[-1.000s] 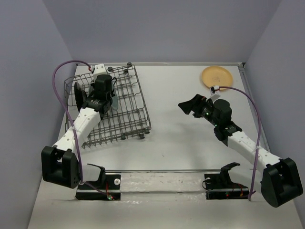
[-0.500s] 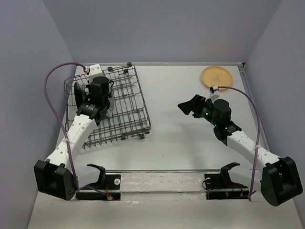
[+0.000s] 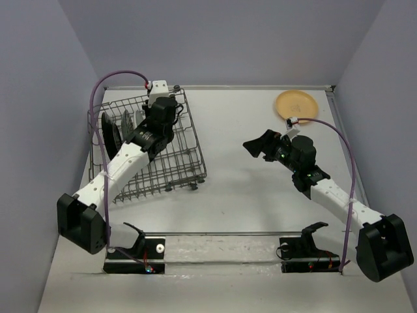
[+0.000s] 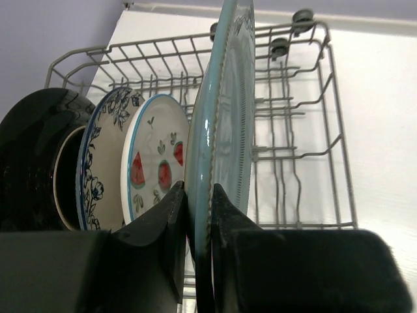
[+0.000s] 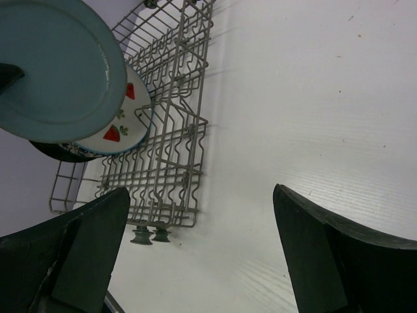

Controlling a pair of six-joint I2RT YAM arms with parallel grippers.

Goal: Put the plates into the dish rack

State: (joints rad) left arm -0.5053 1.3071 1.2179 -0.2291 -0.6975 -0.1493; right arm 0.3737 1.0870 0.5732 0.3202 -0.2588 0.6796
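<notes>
I will lower the upright teal plate (image 4: 221,124) into the rack's wires beside the watermelon plate before I open my left gripper.
The grey wire dish rack (image 3: 174,151) stands at the left of the table. My left gripper (image 4: 199,192) is over it, shut on the rim of the teal plate (image 4: 221,124), which it holds upright on edge. To that plate's left, upright in the rack, stand the watermelon plate (image 4: 156,163), the blue floral plate (image 4: 98,163) and the black-rimmed plate (image 4: 29,156). The yellow-orange plate (image 3: 296,104) lies flat at the table's far right. My right gripper (image 3: 260,145) is open and empty above mid-table. The right wrist view shows the teal plate (image 5: 58,65) and the rack (image 5: 169,150).
The rack (image 4: 306,124) has bare tine rows to the right of the teal plate and small black wheels (image 5: 150,233) at its end. Purple-grey walls enclose the table at the left, back and right. A rail with two black mounts (image 3: 300,248) runs along the near edge.
My left arm has swung over the rack, first left, then right and toward the back, with the teal plate still in its grip. The right arm has not moved.
</notes>
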